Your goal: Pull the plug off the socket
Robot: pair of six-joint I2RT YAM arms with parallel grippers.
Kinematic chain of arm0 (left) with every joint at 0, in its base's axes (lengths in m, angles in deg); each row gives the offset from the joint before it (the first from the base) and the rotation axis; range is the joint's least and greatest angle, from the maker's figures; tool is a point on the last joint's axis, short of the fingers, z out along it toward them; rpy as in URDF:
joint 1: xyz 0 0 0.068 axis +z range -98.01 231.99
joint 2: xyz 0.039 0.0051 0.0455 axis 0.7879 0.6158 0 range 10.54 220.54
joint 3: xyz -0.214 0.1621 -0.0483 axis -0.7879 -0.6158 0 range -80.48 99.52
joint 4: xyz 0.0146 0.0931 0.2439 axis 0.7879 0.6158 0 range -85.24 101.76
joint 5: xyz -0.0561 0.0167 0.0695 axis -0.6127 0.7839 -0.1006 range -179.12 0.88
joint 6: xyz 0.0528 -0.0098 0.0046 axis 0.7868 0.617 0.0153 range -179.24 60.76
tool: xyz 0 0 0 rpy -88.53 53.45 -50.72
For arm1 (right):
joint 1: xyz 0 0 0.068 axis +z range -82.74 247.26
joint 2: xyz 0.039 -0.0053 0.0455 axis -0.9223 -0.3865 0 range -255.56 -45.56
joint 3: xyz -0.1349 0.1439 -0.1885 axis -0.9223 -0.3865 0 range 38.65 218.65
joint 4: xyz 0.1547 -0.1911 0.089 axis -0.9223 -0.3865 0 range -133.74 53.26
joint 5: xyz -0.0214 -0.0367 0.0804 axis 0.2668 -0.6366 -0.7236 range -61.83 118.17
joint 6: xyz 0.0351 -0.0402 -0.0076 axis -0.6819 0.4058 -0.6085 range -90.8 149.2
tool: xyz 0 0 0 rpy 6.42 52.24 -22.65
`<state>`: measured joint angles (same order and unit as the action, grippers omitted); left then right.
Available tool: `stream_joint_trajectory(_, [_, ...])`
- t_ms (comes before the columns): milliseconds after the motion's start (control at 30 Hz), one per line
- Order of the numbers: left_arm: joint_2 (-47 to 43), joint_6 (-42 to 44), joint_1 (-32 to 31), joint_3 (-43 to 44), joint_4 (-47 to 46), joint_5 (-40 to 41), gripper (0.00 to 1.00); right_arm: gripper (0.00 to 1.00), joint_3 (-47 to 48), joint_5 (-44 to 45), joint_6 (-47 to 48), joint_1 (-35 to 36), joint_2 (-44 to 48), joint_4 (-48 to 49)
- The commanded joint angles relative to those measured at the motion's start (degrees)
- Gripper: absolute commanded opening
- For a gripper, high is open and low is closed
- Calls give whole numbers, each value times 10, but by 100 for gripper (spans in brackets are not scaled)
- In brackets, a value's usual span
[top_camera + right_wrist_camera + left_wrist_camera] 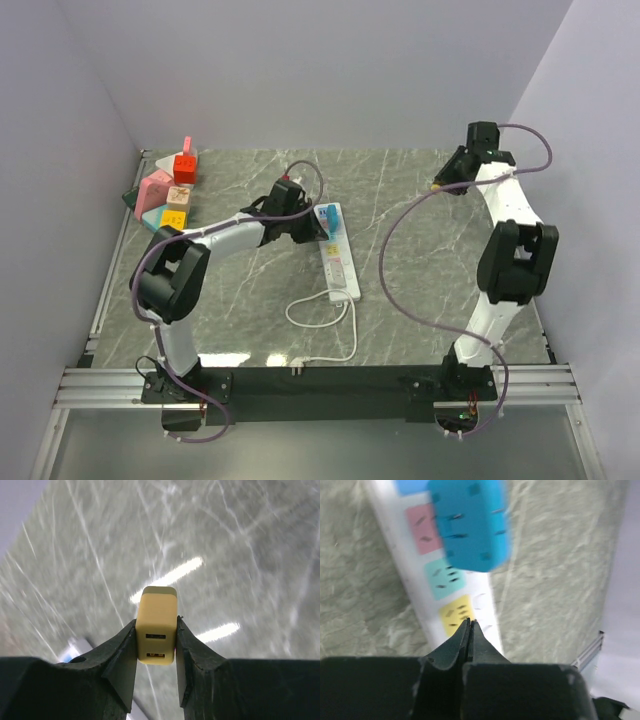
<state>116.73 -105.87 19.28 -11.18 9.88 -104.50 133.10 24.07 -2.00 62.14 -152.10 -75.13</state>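
Note:
Next I will lower the yellow plug (156,605) in my right gripper toward the marble, reaching slightly away from my base.
A white power strip (339,264) with coloured sockets lies mid-table, and a blue plug (331,215) still sits in its far end. My left gripper (320,238) is shut with nothing in it. In the left wrist view its tips (470,623) rest at the yellow socket (454,615), with the blue plug (469,522) beyond on the strip (489,611). My right gripper (441,184) hangs high at the back right, shut on a yellow plug (156,605) with two USB slots. That plug is clear of the strip, above bare marble.
Coloured toy blocks (170,192) are piled at the back left corner. The strip's white cable (322,322) loops toward the near edge. Grey walls close in the left, back and right sides.

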Motion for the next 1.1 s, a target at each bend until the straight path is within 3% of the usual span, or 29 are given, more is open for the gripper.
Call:
stream_joint_trajectory(0, [-54, 24, -3, 35, 17, -18, 1, 0, 28, -86, -89, -37, -55, 109])
stream_joint_trajectory(433, [-32, 22, 5, 25, -16, -41, 1, 0, 79, -144, -221, -78, -220, 289])
stream_joint_trajectory(567, [-9, 14, 12, 22, -32, -49, 1, 1, 133, -152, -257, -81, -279, 287])
stream_joint_trajectory(633, [2, 13, 12, 24, -35, -56, 1, 17, 169, -151, -264, -81, -297, 278])
stream_joint_trajectory(667, [15, 13, 12, 27, -36, -56, 1, 35, 180, -151, -265, -81, -307, 265])
stream_joint_trajectory(767, [30, 8, 13, 27, -47, -61, 4, 56, 203, -148, -246, -81, -308, 243])
stream_joint_trajectory(933, [38, 5, 13, 21, -61, -61, 6, 64, 181, -130, -213, -82, -260, 183])
stream_joint_trajectory(1067, [23, 3, 13, 2, -71, -57, 11, 68, 75, -101, -184, -82, -164, 161])
